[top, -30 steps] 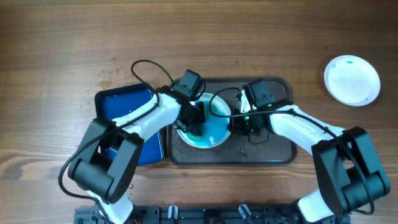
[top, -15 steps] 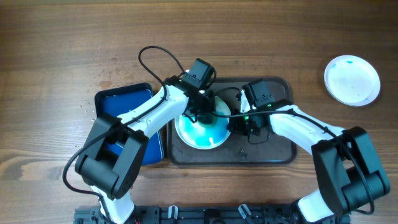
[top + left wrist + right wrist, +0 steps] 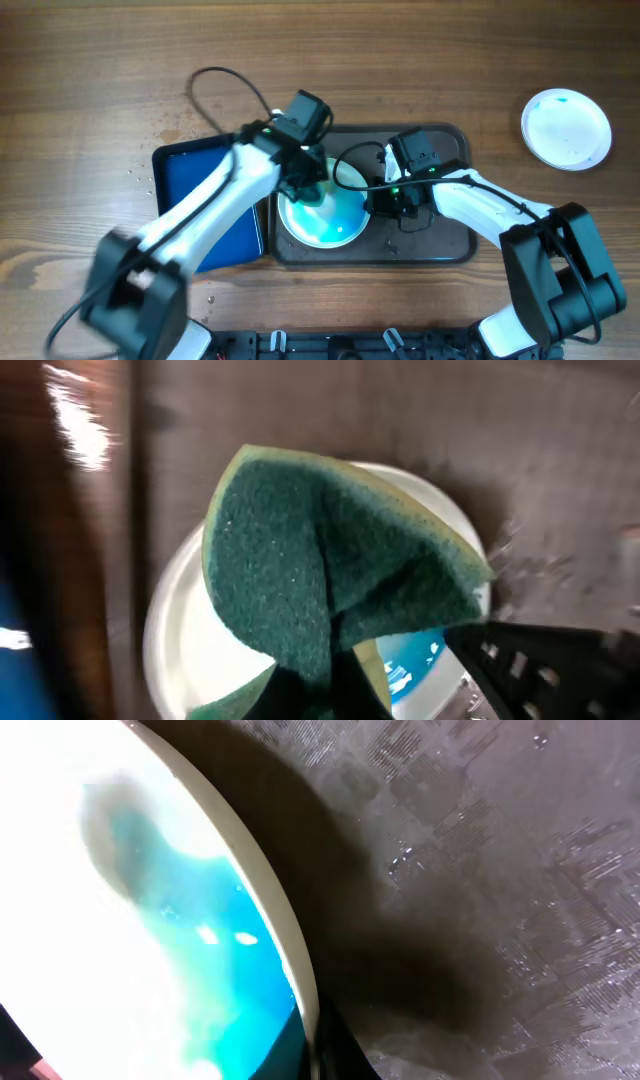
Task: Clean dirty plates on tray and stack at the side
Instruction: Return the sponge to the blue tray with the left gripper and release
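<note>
I should move the sponge off the plate to the left in the overhead view with my left gripper and let go of it there, because the empty blue tray is that way.
A white plate smeared with blue paint lies in the left part of the dark tray. My left gripper is shut on a green sponge, which is folded and held up above the plate's upper left. In the left wrist view, white plate shows to the left of the sponge and blue paint to its right. My right gripper is shut on the plate's right rim, with wet tray floor beside it. A second plate, almost white, sits on the table at the far right.
A bright blue tray lies directly left of the dark tray, under my left arm. Cables loop above both wrists. Water drops speckle the wood near the blue tray's upper left corner.
My left arm has lifted the sponge up off the plate; it is motion-blurred now. The right gripper has stayed put, and the plate has pivoted a little toward the front.
</note>
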Available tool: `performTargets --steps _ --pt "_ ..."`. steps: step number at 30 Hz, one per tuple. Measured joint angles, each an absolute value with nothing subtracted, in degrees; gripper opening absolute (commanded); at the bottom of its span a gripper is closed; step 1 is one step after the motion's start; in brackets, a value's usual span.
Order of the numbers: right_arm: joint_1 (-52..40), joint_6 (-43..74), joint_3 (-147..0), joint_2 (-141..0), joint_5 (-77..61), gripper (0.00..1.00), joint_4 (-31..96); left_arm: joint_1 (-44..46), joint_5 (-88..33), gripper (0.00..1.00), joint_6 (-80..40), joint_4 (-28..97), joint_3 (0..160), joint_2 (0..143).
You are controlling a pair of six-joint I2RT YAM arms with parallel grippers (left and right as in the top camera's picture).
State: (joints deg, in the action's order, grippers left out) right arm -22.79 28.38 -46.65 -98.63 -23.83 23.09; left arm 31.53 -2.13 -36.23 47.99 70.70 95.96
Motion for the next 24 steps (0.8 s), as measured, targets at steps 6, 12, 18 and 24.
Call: performTargets --steps 6,12,18,24 --pt "-22.79 28.25 -46.65 -98.67 -23.99 0.05 23.07 24.73 6.11 0.04 -42.22 57.63 71.33 86.39" --pt "-22.79 28.25 -46.65 -98.67 -24.01 0.04 23.05 11.6 8.82 0.04 -43.51 64.97 71.35 87.79" --pt "-22.79 28.23 -46.65 -98.67 -24.03 0.04 22.85 6.22 9.32 0.04 -40.56 63.57 71.35 91.42" --pt "-22.79 28.23 -46.65 -98.67 -24.14 0.04 22.79 5.82 9.41 0.04 -37.93 60.6 71.35 99.29"
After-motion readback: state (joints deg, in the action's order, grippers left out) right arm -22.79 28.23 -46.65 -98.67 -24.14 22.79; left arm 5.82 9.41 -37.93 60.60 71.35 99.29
